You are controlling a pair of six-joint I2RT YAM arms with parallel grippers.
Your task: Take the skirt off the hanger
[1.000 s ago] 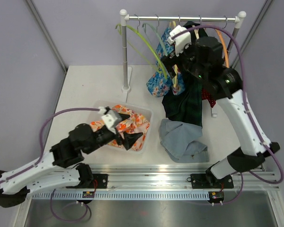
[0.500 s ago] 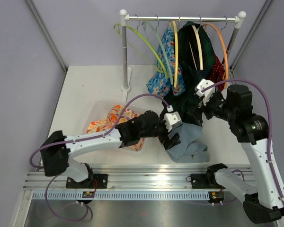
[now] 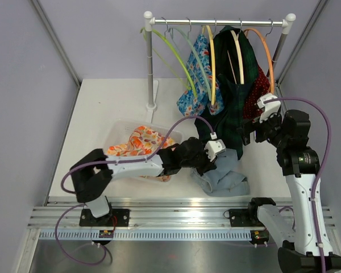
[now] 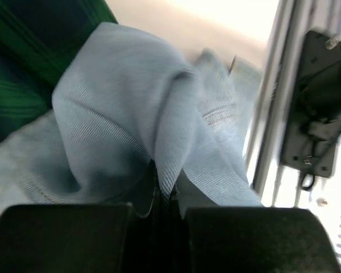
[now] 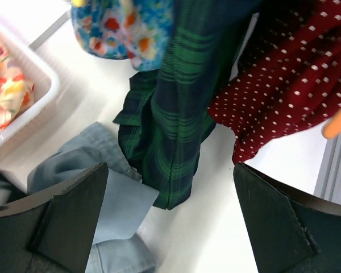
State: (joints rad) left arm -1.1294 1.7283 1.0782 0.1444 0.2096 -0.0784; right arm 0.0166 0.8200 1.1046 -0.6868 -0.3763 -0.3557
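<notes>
The robot should next lift its left gripper to the left in the top view over the clear bin (image 3: 141, 141), then lower and release the skirt (image 3: 227, 177), since cloth already lies there.
A pale blue denim skirt (image 3: 227, 177) lies crumpled on the table below the rack, off any hanger. My left gripper (image 3: 207, 160) reaches across from the left and is shut on a raised fold of it; in the left wrist view the skirt (image 4: 131, 108) runs down into the shut gripper (image 4: 165, 196). My right gripper (image 3: 251, 131) hovers open to the skirt's upper right, holding nothing. In the right wrist view the gripper (image 5: 169, 190) stands wide above the table, with the skirt (image 5: 102, 199) at lower left.
The rack (image 3: 216, 23) carries green, yellow and orange hangers. From it hang a blue floral garment (image 3: 194, 94), a green plaid garment (image 3: 234, 102) reaching the table, and a red dotted one (image 3: 260, 91). A clear bin (image 3: 115, 132) holds orange floral cloth (image 3: 139, 142).
My left gripper has gone from open to shut on the blue skirt's fold. The right arm has drawn back to the right, away from the hanging clothes.
</notes>
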